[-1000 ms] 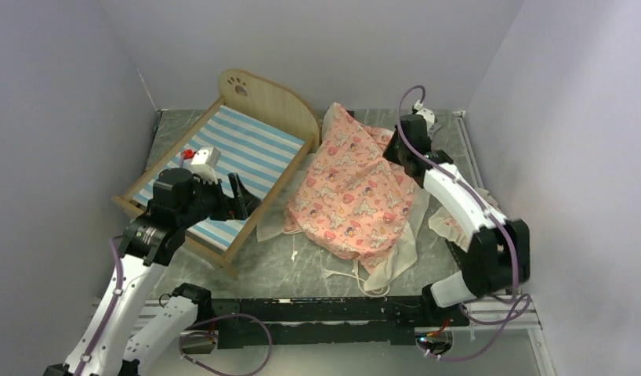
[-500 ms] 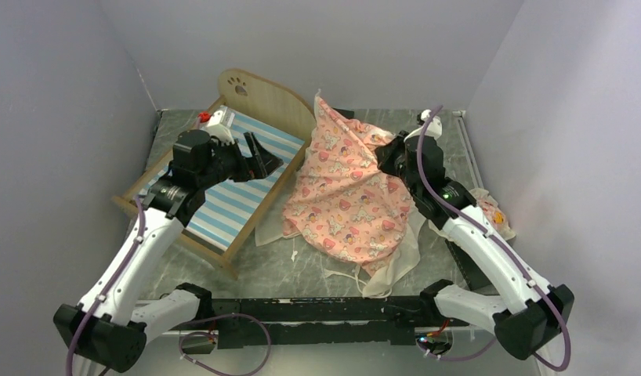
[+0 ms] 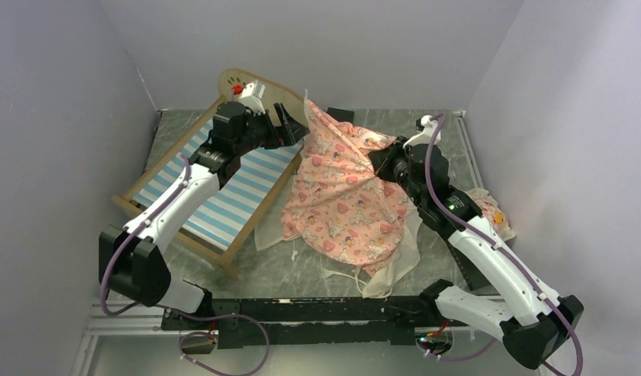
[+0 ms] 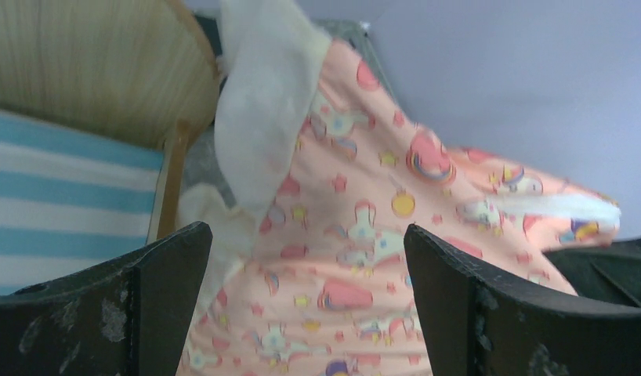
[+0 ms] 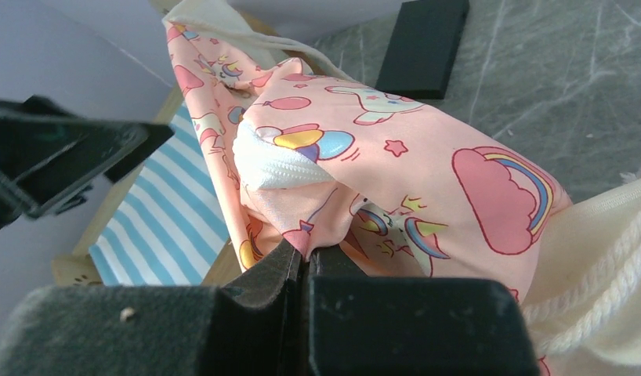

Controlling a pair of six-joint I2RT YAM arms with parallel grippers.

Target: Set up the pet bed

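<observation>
I will raise my right gripper toward the bed's headboard end by the black block, to its left in the top view, and release the pink cloth cover's fold.
The pet bed (image 3: pixel 223 176), light wood with a blue-and-white striped base, stands at the back left, and its headboard (image 4: pixel 90 63) also shows in the left wrist view. A pink cartoon-print cloth cover lies crumpled to its right, with one corner raised against the headboard. My left gripper (image 3: pixel 290 129) hovers open over the bed's head end. Its fingers frame the pink fabric (image 4: pixel 380 235) without touching it. My right gripper (image 5: pixel 306 251) is shut on a pinched fold of the cloth cover, near the fabric's right edge (image 3: pixel 378 166).
A black block (image 5: pixel 423 43) lies on the grey marble table behind the cloth cover. A small frilled pillow (image 3: pixel 490 213) sits by the right wall. Cream ruffle and cord (image 3: pixel 380 270) trail from the cloth cover toward the near edge. Walls close in left, back and right.
My left arm swung from the bed's foot up to the headboard, staying open. My right gripper carried its fold leftward, and the cloth cover's far corner rose against the headboard.
</observation>
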